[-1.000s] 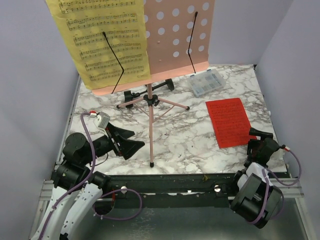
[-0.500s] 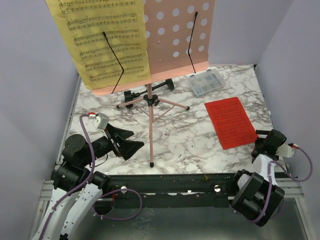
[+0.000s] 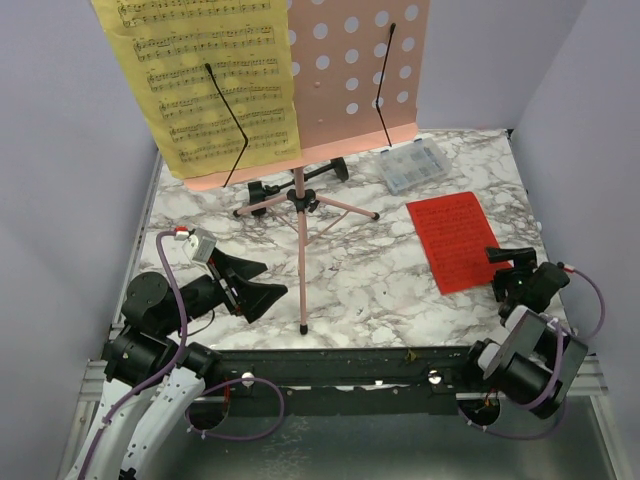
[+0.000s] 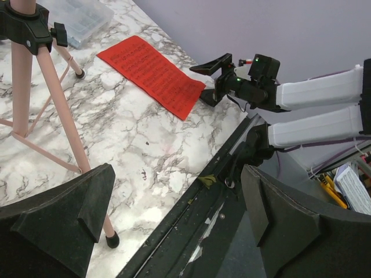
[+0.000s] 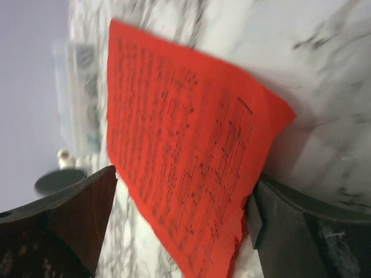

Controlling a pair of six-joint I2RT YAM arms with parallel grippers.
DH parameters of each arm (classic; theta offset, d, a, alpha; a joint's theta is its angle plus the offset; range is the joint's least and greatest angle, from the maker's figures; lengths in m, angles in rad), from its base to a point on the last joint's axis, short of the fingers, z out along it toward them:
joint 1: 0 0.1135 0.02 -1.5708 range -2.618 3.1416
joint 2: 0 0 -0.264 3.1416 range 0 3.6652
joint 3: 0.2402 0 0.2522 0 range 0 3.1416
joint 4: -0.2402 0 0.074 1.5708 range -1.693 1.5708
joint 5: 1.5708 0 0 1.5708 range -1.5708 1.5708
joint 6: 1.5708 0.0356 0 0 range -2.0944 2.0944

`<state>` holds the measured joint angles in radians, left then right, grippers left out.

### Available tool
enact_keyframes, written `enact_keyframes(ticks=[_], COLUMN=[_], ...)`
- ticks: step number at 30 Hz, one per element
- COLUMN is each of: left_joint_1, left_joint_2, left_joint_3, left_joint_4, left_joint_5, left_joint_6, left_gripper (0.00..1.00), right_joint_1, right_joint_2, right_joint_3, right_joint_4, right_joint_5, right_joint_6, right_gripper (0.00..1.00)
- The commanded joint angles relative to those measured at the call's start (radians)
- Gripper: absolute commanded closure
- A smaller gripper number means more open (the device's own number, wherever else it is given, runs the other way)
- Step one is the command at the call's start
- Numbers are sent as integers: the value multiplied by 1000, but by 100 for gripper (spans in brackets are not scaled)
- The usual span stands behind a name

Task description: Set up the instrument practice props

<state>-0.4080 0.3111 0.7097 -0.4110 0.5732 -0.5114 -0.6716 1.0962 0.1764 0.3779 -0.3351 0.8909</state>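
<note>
The red page's wall-side edge curls off the marble between my open fingers. My right gripper will next slide farther onto it toward the tripod and close.
The pink perforated music stand (image 3: 355,75) stands on thin tripod legs (image 3: 300,205) at the table's middle back, with the yellow page (image 3: 210,85) on its left half. The red page (image 3: 455,242) lies on the marble at right, its near edge bent up; it also shows in the left wrist view (image 4: 153,72) and the right wrist view (image 5: 185,156). My right gripper (image 3: 505,268) is open, its jaws on either side of the red page's near edge (image 5: 185,231). My left gripper (image 3: 255,283) is open and empty near the tripod's front leg. A black part that may be the microphone (image 3: 330,170) lies behind the tripod.
A clear plastic compartment box (image 3: 412,165) sits at the back right, beyond the red page. Purple walls close in the table on the left, back and right. The black front rail (image 4: 191,226) runs under my left gripper.
My right gripper shifted slightly to the right, then forward and left, staying by the red page's near edge. The page has shifted slightly left. The left arm has barely moved.
</note>
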Motion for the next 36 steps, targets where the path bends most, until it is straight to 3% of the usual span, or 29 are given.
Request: enact_keyframes(ticks=[1,6,11,14,18,25,29,33,36], left_joint_1=[-3,-3,-2,-2,0,7,9,14,17], left_joint_2=[-6,3,1,4,8,-2,-5,-3,0], left_joint_3=[-10,-8,-10,-10,-10,-12,-12,-12,-13], left_joint_4=[-7,-7,-7,-7,-7,-7,-7,-8,-7], left_joint_5=[-18,-24,-30,-32,-33,-41,-47,-51,-51], left_joint_6=[13,20,20,20,20,20,20,20,20], left_gripper=[1,1,1,1,1,1,1,1,1], right_joint_1=[-4,-3,-2,6,7,9,10,16,30], right_joint_2=[164,406,663,784,795,733,578,307,89], right_joint_3=[-61,-81,-104,-107,-146,-193,-184,-103,-34], right_joint_4=[409,901,1346,1405,1397,1225,938,467,168], right_joint_5=[-409,-620,-642,-627,-532,-415,-337,-227,-74], right_joint_6=[38,267,450,482,455,405,300,162,5], right_gripper=[12,22,36,41,41,45,54,68,97])
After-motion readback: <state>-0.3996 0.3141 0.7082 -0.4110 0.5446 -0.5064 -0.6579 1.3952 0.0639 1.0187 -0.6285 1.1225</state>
